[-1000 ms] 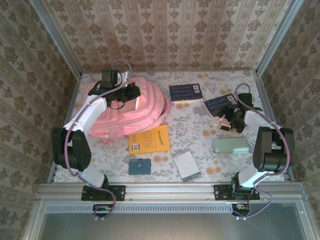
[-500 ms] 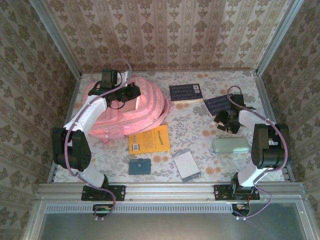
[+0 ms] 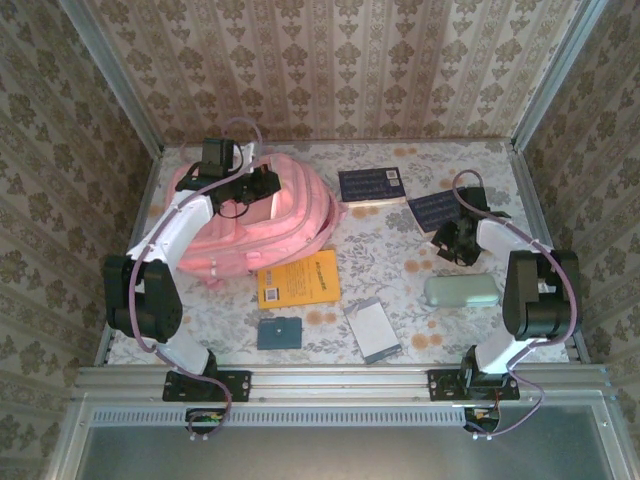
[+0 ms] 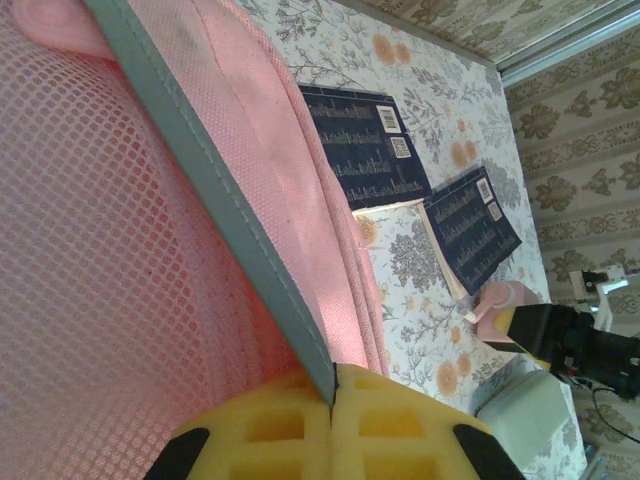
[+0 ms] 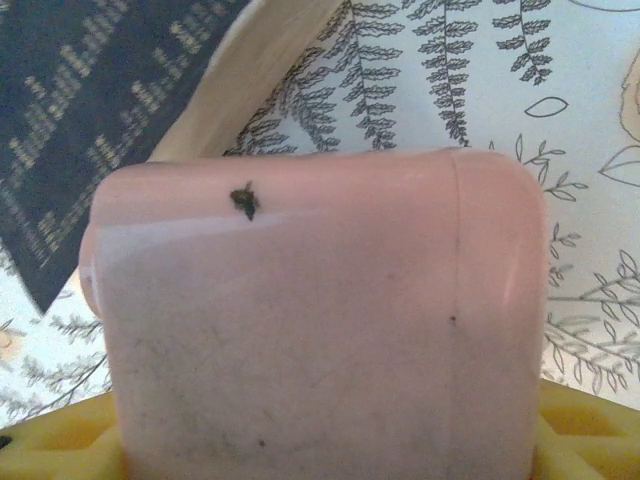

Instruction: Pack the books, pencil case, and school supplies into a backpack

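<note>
My left gripper holds the backpack, so my right gripper should lift across to the backpack's side facing the navy books and reach inside to let go of the block (image 5: 320, 300).
The pink backpack (image 3: 255, 215) lies at the back left. My left gripper (image 3: 258, 185) is shut on the grey trim (image 4: 230, 220) of its opening, pads (image 4: 400, 420) pressed together on it. Two navy books (image 3: 371, 185) (image 3: 437, 208) lie at the back, and the orange-yellow book (image 3: 298, 279) lies at mid-table. My right gripper (image 3: 452, 242) is closed round a pink block (image 5: 320, 300) beside the right navy book (image 5: 90, 90); the block spans the whole gap between its yellow fingers. The pale green pencil case (image 3: 461, 290) lies at the right.
A dark teal rectangle (image 3: 279, 332) and a silver-framed pale rectangle (image 3: 372, 330) lie near the front rail. Metal frame posts and patterned walls close in the table (image 3: 400, 250) on three sides.
My right gripper has moved left onto the pink block, and its jaws have narrowed round it. The left arm and backpack have stayed still.
</note>
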Available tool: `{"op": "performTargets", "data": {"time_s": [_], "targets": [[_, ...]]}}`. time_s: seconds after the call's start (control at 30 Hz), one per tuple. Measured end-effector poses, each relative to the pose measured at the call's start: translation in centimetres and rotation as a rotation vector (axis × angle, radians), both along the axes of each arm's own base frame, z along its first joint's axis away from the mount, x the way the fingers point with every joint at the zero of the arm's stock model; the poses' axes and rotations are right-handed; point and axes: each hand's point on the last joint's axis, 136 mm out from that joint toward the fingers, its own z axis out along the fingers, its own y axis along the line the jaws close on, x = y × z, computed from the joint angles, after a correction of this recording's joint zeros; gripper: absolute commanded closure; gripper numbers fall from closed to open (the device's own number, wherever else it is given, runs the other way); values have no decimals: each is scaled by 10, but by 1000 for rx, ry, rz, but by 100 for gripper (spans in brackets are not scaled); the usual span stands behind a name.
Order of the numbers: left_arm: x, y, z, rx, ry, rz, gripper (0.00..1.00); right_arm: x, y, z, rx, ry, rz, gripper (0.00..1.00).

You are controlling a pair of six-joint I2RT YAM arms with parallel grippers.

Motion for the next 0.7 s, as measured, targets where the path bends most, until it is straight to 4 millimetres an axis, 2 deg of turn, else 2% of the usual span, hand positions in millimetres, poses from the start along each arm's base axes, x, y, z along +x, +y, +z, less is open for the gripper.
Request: {"op": "performTargets", "data": {"time_s": [0.07,0.17,0.37,0.53,0.7], "targets": [[-2,-1,3,1,5,-11,100,0,5,12,-13,-28,19,44],[-3,-2,18,4,-10,-30,100,3,17,35,-34,-90,63,44],[-8,10,69,19,-88,-47,100,12,49,84,-20,-240,167,44],[-29,29,107,1,-157,-47,100,22,99,121,117,-376,303,44],[-44,22,126,-71,-185,-116,100,25,163,163,280,-476,487,44]]}}
